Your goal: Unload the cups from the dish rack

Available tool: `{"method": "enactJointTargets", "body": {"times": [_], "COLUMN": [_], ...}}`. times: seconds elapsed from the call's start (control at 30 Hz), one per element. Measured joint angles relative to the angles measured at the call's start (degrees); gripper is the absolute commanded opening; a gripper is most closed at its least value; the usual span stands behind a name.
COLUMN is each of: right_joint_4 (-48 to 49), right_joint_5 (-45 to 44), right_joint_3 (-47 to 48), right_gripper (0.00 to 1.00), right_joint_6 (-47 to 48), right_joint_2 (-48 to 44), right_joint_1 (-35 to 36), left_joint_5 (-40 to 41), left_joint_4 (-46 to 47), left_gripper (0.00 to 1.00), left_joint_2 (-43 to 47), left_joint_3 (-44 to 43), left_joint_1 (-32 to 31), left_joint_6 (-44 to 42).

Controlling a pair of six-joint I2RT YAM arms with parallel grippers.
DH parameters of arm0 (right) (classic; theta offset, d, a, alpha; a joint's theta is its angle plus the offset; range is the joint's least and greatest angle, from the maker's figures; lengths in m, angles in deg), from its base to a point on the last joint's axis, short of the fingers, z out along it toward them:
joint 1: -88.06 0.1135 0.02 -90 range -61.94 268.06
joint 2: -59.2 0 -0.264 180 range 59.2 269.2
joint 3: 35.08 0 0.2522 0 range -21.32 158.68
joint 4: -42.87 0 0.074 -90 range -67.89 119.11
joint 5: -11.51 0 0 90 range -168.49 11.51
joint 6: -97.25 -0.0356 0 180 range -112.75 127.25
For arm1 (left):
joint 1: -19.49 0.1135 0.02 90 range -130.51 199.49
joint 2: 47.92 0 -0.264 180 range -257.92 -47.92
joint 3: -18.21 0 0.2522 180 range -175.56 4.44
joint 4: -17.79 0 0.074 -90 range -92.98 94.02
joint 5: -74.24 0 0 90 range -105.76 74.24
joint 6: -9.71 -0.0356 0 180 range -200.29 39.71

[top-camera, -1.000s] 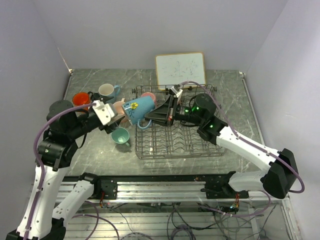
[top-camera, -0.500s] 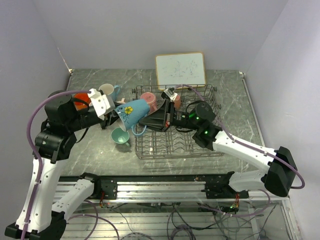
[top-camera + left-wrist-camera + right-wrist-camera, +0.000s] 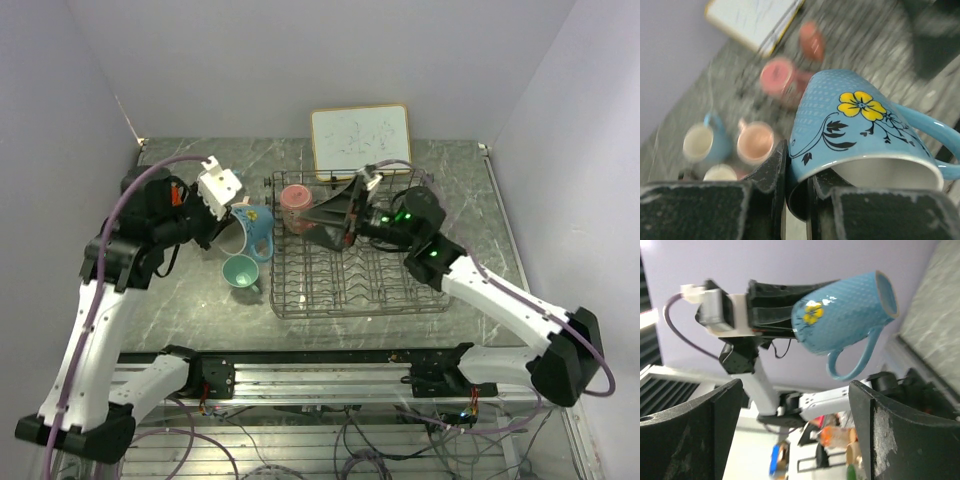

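My left gripper will carry the light blue cup toward the wall to the left in the top view, then lower and release it, since standing cups occupy the table below.
My left gripper (image 3: pixel 238 213) is shut on the rim of a light blue cup (image 3: pixel 259 229) with a yellow flower. It holds the cup in the air just left of the dish rack (image 3: pixel 400 292). In the left wrist view one finger is inside the cup (image 3: pixel 855 125) and one outside. My right gripper (image 3: pixel 322 212) hangs open over the rack's back left, a little apart from the cup, with nothing in its jaws. Through its spread fingers (image 3: pixel 905 435) the held cup (image 3: pixel 845 315) shows. A pink cup (image 3: pixel 296 199) stands in the rack, and an orange-red cup (image 3: pixel 811 40) sits to the right of it.
A teal cup (image 3: pixel 240 271) lies on the table left of the rack. Peach (image 3: pixel 755 142) and light blue (image 3: pixel 702 142) cups stand further left, under my left arm. A wood-framed whiteboard (image 3: pixel 360 140) leans at the back behind the rack.
The right gripper has opened and let go of the blue cup, drawing back to the right. The left gripper has shut on the cup's rim and taken it over from the right gripper.
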Motion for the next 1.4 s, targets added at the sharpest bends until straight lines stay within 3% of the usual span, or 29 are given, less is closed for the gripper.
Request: {"method": "enactJointTargets", "body": {"times": [0.1,0.2,0.43,0.57,0.97,1.4], "right_joint_4": [-8.81,-16.13,-34.42,-41.92,-51.54,-53.88], "right_joint_5": [0.04,-0.07,-3.06,-5.75,-13.49,-18.6], "right_joint_3": [0.22,0.87,7.45,9.7,11.47,11.63], "right_gripper": [0.86,0.87,0.88,0.88,0.9,0.91], "right_joint_6": [4.02,8.17,19.58,24.52,32.33,36.26], "right_joint_2": [-3.93,-6.99,-7.87,-7.87,-6.43,-3.54], "right_joint_1": [-6.49,-11.45,-15.1,-15.17,-17.0,-17.2], "left_joint_5": [11.04,16.98,16.46,16.52,20.28,21.79], "left_joint_4": [-5.07,-8.74,-12.5,-12.83,-6.05,-3.52], "left_gripper": [0.07,0.07,0.07,0.07,0.07,0.07], "left_joint_2": [-4.07,-6.54,-16.04,-23.08,-40.98,-57.64], "left_joint_3": [1.2,3.43,1.95,1.64,2.58,-10.32], "left_joint_1": [0.72,4.76,34.6,41.38,41.94,38.4], "left_joint_6": [-4.0,-8.48,-21.49,-26.49,-24.39,-17.9]}}
